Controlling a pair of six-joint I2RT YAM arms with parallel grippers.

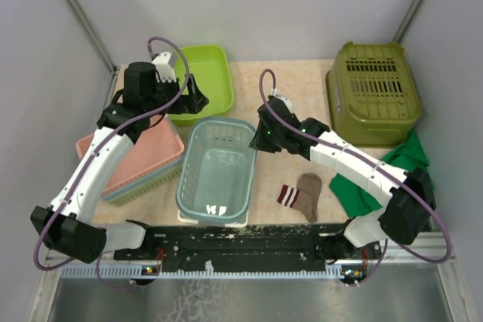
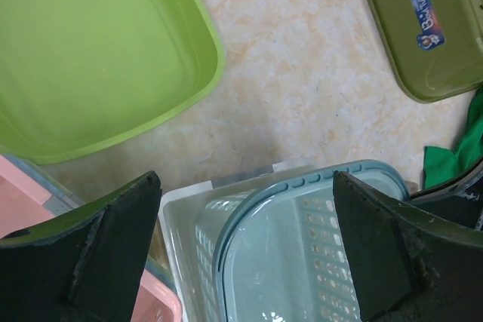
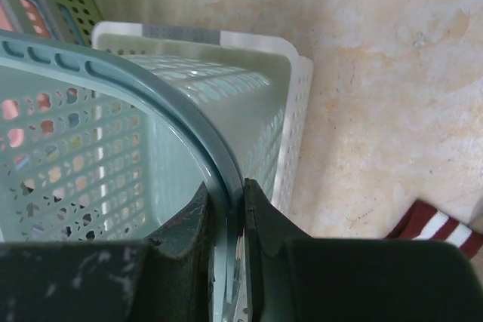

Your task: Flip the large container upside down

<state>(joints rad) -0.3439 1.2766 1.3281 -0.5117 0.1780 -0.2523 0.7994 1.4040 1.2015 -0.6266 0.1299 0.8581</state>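
I need to lift the blue basket (image 1: 219,123), which is nested in the white one, outward toward the olive crate with my right gripper. Then I need to put it down onto the empty table.
The large blue-grey perforated basket (image 1: 219,123) is held up at the table's middle, being lifted out of a white basket (image 1: 211,219). My right gripper (image 1: 260,135) is shut on the blue basket's right rim near its far corner; in the right wrist view the fingers (image 3: 241,201) pinch the rim (image 3: 151,84) with the white basket (image 3: 290,96) beside it. My left gripper (image 1: 198,99) is open and empty above the basket's far left corner. In the left wrist view its jaws (image 2: 247,179) stand wide apart over the rim (image 2: 302,186) and the white basket (image 2: 177,216).
A lime-green tub (image 1: 204,81) sits behind the left gripper. A stack of baskets, the top one pink, lies at the left. An olive crate (image 1: 375,92) stands upside down at the back right. A green cloth (image 1: 385,175) and a brown striped sock (image 1: 302,192) lie at the right.
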